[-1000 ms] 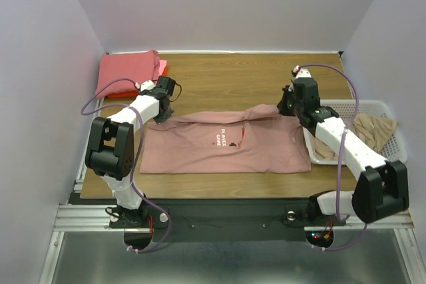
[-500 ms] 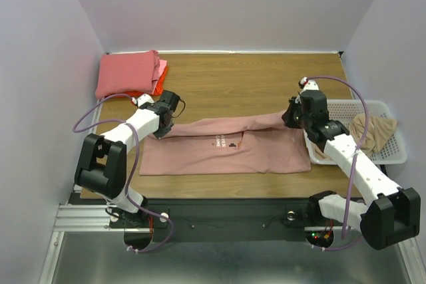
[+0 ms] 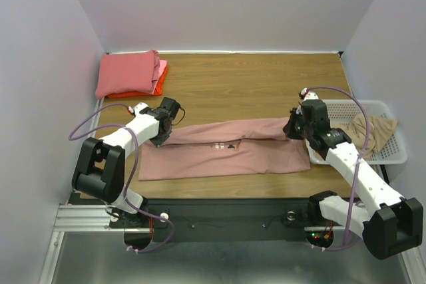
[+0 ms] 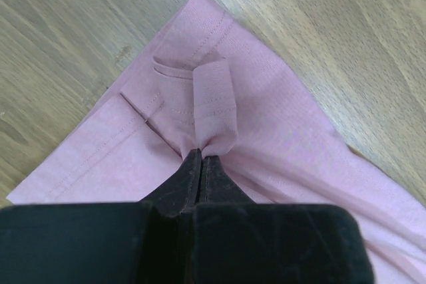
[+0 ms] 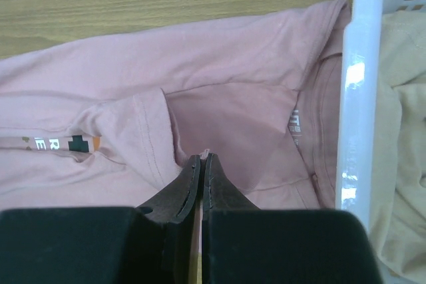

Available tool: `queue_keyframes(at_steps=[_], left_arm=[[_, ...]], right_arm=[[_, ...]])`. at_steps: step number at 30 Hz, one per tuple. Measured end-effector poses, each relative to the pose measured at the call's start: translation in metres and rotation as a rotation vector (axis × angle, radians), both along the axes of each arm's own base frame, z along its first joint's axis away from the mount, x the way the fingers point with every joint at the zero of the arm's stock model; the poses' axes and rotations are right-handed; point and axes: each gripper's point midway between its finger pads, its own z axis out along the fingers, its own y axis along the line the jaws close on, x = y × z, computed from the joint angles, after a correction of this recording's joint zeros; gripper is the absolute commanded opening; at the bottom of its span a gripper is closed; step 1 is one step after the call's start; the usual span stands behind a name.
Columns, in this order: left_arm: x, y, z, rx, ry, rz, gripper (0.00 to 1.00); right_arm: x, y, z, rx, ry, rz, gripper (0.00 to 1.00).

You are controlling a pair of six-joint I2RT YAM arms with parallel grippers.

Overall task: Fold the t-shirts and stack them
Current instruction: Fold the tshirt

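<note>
Next, my left gripper draws the bunched fold back over the t-shirt's near layer and releases the fold, as that layer lies toward my base from the gripper.
A dusty pink t-shirt with a small print lies across the near middle of the table, its far edge drawn over toward the front. My left gripper is shut on a bunched fold of its left end. My right gripper is shut on a pinch of cloth at its right end, close to the neck label. A folded stack of t-shirts, coral-red over pink and orange, sits at the far left corner. A tan t-shirt lies crumpled in the basket.
A white mesh basket stands at the right edge of the table, its rim just right of my right gripper. Bare wooden tabletop lies beyond the shirt. White walls close in the table on three sides.
Both grippers have moved toward the front, pulling the shirt's far edge over the print. The shirt is now a narrower band.
</note>
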Motion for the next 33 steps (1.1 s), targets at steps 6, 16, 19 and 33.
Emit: queue_keyframes(at_steps=[6, 16, 19, 33], left_arm=[[0.003, 0.001, 0.010, 0.013, -0.014, 0.004, 0.00], [-0.008, 0.000, 0.009, 0.004, -0.033, 0.001, 0.00], [-0.017, 0.000, -0.002, 0.002, -0.006, -0.005, 0.00], [-0.038, 0.005, -0.016, 0.004, 0.051, -0.012, 0.78]], right_arm=[[-0.001, -0.003, 0.008, -0.009, -0.007, -0.013, 0.00], [-0.011, -0.007, 0.013, 0.002, -0.003, -0.038, 0.00], [-0.015, -0.003, 0.010, 0.030, 0.017, -0.034, 0.00], [-0.094, 0.012, -0.062, 0.227, 0.330, -0.114, 0.60]])
